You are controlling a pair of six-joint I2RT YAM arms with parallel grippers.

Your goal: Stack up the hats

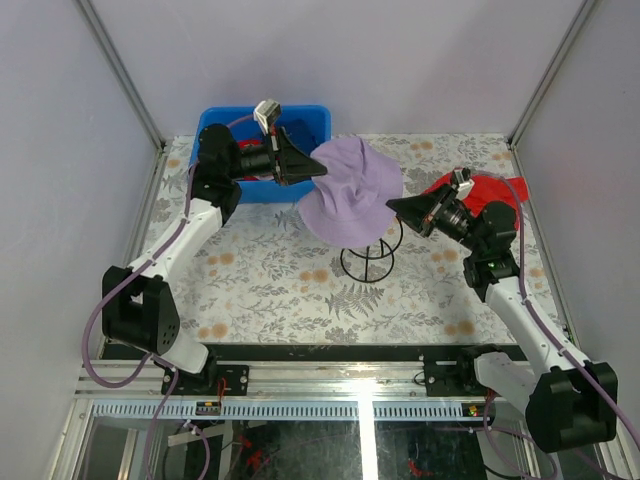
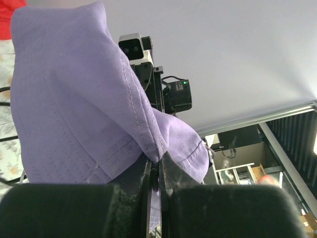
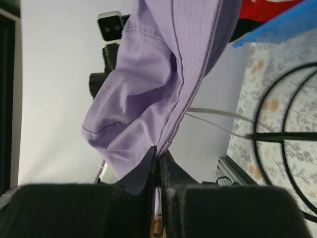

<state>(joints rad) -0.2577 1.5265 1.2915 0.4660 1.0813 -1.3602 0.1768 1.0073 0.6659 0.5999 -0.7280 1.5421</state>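
Note:
The robot's right gripper will pull the hat back and down over the black wire stand that pokes past the hat's edge, and then let the hat go.
The lavender hat (image 1: 350, 195) hangs in the air over the black wire stand (image 1: 368, 262), held by both grippers. My left gripper (image 1: 318, 170) is shut on its left brim; in the left wrist view the brim (image 2: 163, 144) is pinched between the fingers. My right gripper (image 1: 392, 207) is shut on its right brim, seen pinched in the right wrist view (image 3: 148, 134). A red hat (image 1: 492, 190) lies behind the right arm. Red fabric (image 1: 262, 178) shows in the blue bin (image 1: 220, 125). Part of the navy hat shows in the blue bin, and the beige hat is not visible.
The blue bin stands at the back left, behind the left gripper. The wire stand's round base rests mid-table on the floral cloth (image 1: 270, 270). White walls close the sides and the back.

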